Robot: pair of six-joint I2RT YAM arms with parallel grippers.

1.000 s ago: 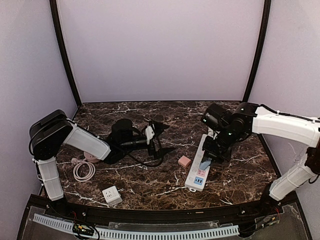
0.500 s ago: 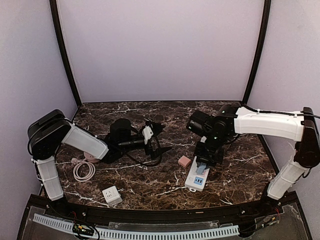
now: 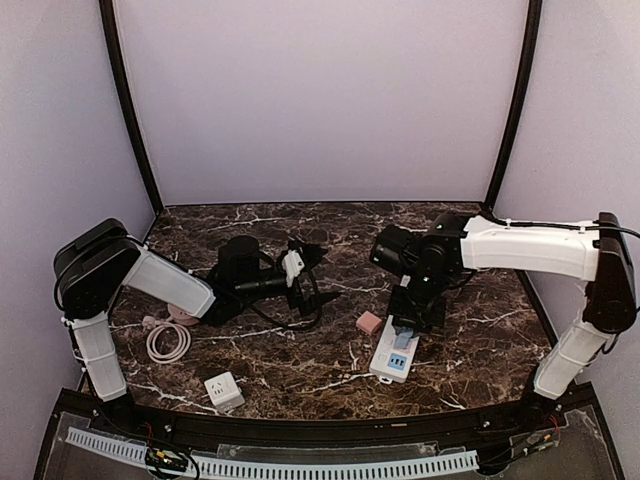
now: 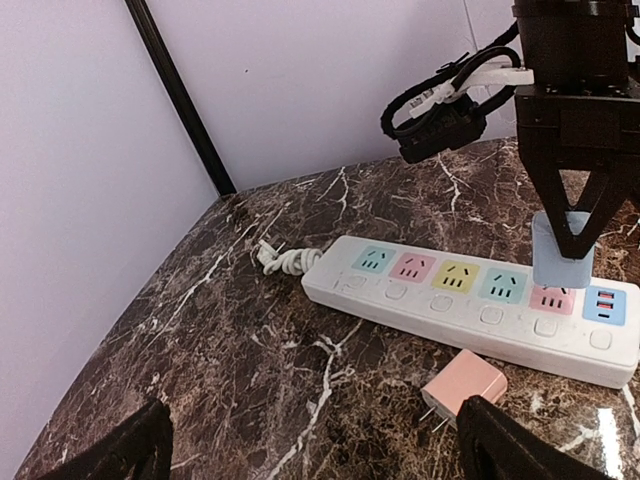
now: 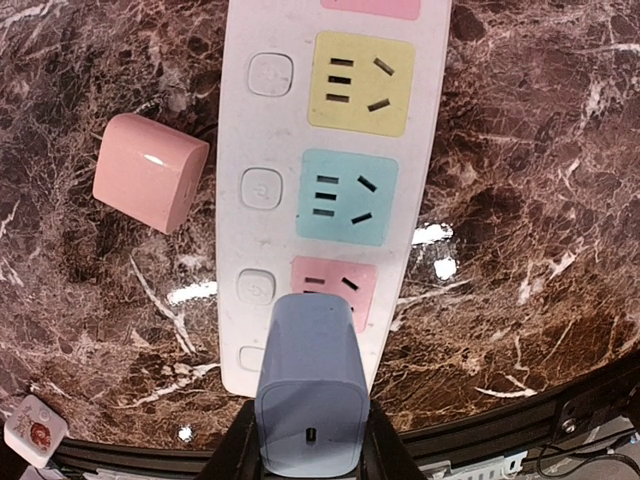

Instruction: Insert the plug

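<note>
The upright blue plug in my right gripper should go down next onto the slots of the pink socket (image 5: 345, 278) below it, near the power strip's near end, and I should let go of the plug there.
A white power strip (image 3: 383, 366) with coloured sockets lies right of centre; it also shows in the left wrist view (image 4: 440, 300) and the right wrist view (image 5: 260, 120). My right gripper (image 3: 407, 322) is shut on a blue plug (image 5: 312, 390) and holds it upright over the pink socket (image 5: 345, 278) near the strip's near end. In the left wrist view the blue plug (image 4: 562, 262) reaches down to that socket; its prongs are hidden. A pink plug (image 3: 369, 322) lies on the table beside the strip. My left gripper (image 3: 310, 275) is open and empty, low over the table, left of the strip.
A white cube adapter (image 3: 223, 389) sits near the front left. A coiled cable (image 3: 168, 340) lies by the left arm. A black cable (image 3: 290, 322) loops under the left gripper. The strip's bundled cord (image 4: 283, 260) lies at its far end.
My right arm has moved left and a little nearer with the blue plug, bringing it over the strip's near sockets. The left arm has barely shifted.
</note>
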